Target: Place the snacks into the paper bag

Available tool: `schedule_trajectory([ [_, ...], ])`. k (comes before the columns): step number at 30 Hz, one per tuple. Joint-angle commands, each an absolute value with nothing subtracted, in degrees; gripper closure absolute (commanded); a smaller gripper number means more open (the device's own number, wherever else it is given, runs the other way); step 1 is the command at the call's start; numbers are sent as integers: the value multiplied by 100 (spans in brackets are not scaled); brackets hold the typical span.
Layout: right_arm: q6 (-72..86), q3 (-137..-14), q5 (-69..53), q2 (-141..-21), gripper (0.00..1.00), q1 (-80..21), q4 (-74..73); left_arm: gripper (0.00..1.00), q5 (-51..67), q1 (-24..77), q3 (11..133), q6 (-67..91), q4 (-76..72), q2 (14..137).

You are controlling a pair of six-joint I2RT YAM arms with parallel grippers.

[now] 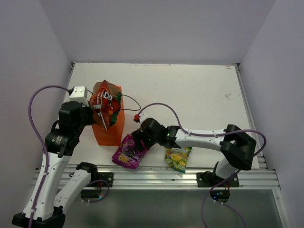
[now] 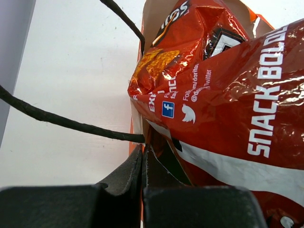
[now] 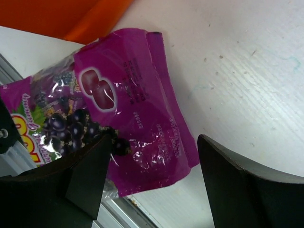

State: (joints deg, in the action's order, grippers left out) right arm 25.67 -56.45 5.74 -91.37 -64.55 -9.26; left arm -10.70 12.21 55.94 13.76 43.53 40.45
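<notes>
The lower edge of the purple packet is below my right gripper and already between its open fingers, so next my right gripper will go down to pinch that edge.
The orange paper bag (image 1: 108, 130) stands upright at the left. The red Doritos bag (image 1: 105, 101) sticks out of its mouth, tilted. My left gripper (image 1: 91, 114) is shut on the bag's left rim. In the left wrist view my gripper (image 2: 142, 149) pinches the paper edge, with the Doritos bag (image 2: 228, 95) filling the right side. My right gripper (image 1: 138, 140) is open just above the purple packet (image 1: 128, 152), which lies flat by the bag's front corner. In the right wrist view the purple packet (image 3: 137, 114) lies between the open fingers (image 3: 80, 175). The yellow-green packet (image 1: 178, 159) lies further right. The green-and-white chip bag is out of view.
A dark cord handle (image 2: 71, 122) of the bag hangs over the left side; the other loops out to the right (image 1: 130, 102). The metal rail (image 1: 156, 173) of the table's near edge runs right below the two lying packets. The orange bag's wall (image 3: 71, 16) shows above the purple packet.
</notes>
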Motion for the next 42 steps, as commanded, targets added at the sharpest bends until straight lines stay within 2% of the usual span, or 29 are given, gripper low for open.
schedule_trajectory([
  [1, 2768, -5678, 448, -9412, 23, -6469, -509, 100, -1037, 1266, 5801, 1213, 4377, 3955],
  [5, 2804, -5512, 449, -9641, 23, -6486, -685, 100, -1072, 1266, 5775, 1195, 4395, 3929],
  [6, 2812, -5467, 387, -9737, 29, -6486, -694, 100, -1072, 1266, 5757, 1195, 4386, 3920],
  [8, 2874, -5388, 273, -9817, 50, -6486, -756, 100, -1064, 1266, 5722, 1195, 4360, 3911],
  [9, 2874, -5379, 255, -9861, 76, -6486, -773, 100, -1063, 1266, 5678, 1195, 4351, 3902],
  [10, 2865, -5379, 264, -9844, 93, -6486, -843, 100, -1063, 1266, 5660, 1195, 4342, 3911],
  [11, 2865, -5388, 281, -9809, 99, -6486, -887, 100, -1046, 1266, 5625, 1195, 4307, 3911],
  [15, 2760, -5396, 465, -9475, 100, -6486, -1159, 100, -1037, 1266, 5458, 1195, 4175, 3955],
  [19, 2690, -5519, 877, -8826, 100, -6478, -2148, 100, -1020, 1266, 5405, 1230, 4025, 4043],
  [23, 2453, -6554, 1624, -7843, 100, -6478, -3627, 100, -967, 1266, 5405, 1265, 3964, 4078],
  [27, 2058, -7986, 2503, -7681, 100, -6486, -5199, 100, -949, 1266, 5379, 1283, 3929, 4104],
  [29, 1917, -8865, 2915, -7760, 100, -6486, -5475, 100, -932, 1283, 5396, 1283, 3920, 4113],
  [33, 1469, -10263, 3418, -8260, 100, -6486, -5502, 100, -975, 1310, 5458, 1283, 3955, 4113],
  [36, 917, -11274, 3752, -8752, 100, -6486, -4952, 100, -949, 1318, 5449, 1309, 3955, 4122],
  [42, 361, -13216, 3657, -9895, 100, -6486, -3947, 100, -940, 1318, 5493, 1318, 3964, 4131],
])
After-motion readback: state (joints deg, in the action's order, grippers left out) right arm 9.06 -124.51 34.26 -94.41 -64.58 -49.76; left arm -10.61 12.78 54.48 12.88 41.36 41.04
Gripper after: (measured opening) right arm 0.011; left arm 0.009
